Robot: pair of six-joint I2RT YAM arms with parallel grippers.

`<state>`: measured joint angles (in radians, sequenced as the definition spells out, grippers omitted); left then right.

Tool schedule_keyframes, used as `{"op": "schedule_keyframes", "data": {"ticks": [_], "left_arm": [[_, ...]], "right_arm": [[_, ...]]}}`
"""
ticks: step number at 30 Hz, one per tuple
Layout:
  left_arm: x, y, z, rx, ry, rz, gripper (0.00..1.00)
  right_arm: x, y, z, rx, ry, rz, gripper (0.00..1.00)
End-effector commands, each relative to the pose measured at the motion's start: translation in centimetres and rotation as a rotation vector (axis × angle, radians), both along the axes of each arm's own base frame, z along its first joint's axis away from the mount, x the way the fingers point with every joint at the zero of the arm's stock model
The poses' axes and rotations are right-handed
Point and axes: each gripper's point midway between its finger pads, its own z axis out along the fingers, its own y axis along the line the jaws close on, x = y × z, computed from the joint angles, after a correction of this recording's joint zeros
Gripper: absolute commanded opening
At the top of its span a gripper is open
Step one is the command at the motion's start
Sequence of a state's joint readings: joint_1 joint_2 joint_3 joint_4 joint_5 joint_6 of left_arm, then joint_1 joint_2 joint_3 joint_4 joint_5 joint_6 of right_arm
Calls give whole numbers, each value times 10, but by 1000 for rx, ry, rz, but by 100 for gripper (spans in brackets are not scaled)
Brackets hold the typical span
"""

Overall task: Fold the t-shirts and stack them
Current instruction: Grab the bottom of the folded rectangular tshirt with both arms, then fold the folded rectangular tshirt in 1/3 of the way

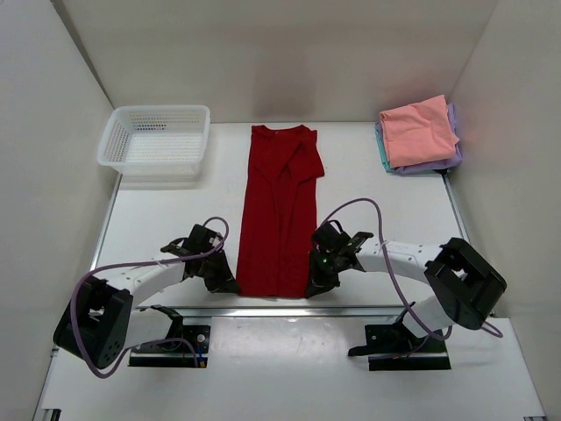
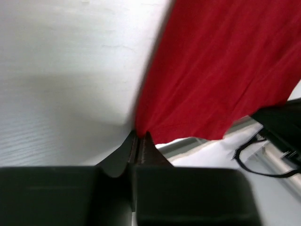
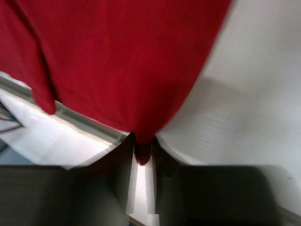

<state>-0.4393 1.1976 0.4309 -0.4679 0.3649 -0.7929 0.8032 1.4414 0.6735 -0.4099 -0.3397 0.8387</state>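
The red t-shirt still lies long outward of its pinched near corners. So next, my left gripper rises outward, then comes down onto the t-shirt's middle (image 1: 253, 200) and lets go.
A dark red t-shirt (image 1: 279, 215) lies folded into a long strip down the middle of the table, collar at the far end. My left gripper (image 1: 230, 282) is shut on its near left corner, seen in the left wrist view (image 2: 139, 134) where the red cloth (image 2: 221, 70) runs from the closed fingertips. My right gripper (image 1: 316, 286) is shut on the near right corner; in the right wrist view (image 3: 143, 149) the cloth (image 3: 117, 61) is pinched between the fingers. A stack of folded shirts at the far right has salmon pink (image 1: 418, 130) on top, over lavender (image 1: 438, 163) and teal (image 1: 380, 147).
A white plastic mesh basket (image 1: 155, 140) stands at the far left of the table. White walls close in the left, right and back. A metal rail (image 1: 280, 310) runs along the table's near edge by the arm bases.
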Motion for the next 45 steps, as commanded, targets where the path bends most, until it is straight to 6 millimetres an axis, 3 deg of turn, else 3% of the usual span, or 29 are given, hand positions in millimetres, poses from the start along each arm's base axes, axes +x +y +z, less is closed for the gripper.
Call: {"op": "schedule_keyframes", "data": {"ticks": [1,4,7,13,17,19,22,24,25,27,28,30,31,37,45], "left_arm": [[-9,11,-16,52,40,30,0],[-24,9,-13,88,97,-100,0],[-54,11,-9,99,193,-214,0],[-97,33,6,118,299,-278,0],[-103,32,13,105,316,-315,0],[-101,26,13,64,339,-317,0],[-81,17,19,63,334,-337,0],[-46,3,34,45,272,-335,0],[-41,2,37,44,291,-334,0],[1,-14,57,15,216,-330,0],[7,-12,55,26,249,-320,0],[46,-23,73,18,183,-309,0],[63,-25,76,20,165,-293,0],[131,-16,88,12,118,-167,0],[193,-8,81,-26,111,-67,0]], "right_arm": [[-7,-3,-11,-21,29,10,0],[-22,-7,-8,-36,57,75,0],[-39,-11,5,-1,108,146,0],[-72,-27,20,49,187,227,0],[-86,-33,25,101,220,257,1],[-79,-33,31,133,208,262,0],[-61,-28,43,153,191,277,0],[-48,-25,47,124,208,291,0],[-33,-16,58,148,156,315,0],[-17,-15,62,102,164,328,0],[1,-10,67,101,135,338,0],[27,-8,77,63,92,347,0],[36,-16,73,24,107,346,0],[112,-18,92,15,28,298,0],[172,-21,89,24,3,197,0]]}}
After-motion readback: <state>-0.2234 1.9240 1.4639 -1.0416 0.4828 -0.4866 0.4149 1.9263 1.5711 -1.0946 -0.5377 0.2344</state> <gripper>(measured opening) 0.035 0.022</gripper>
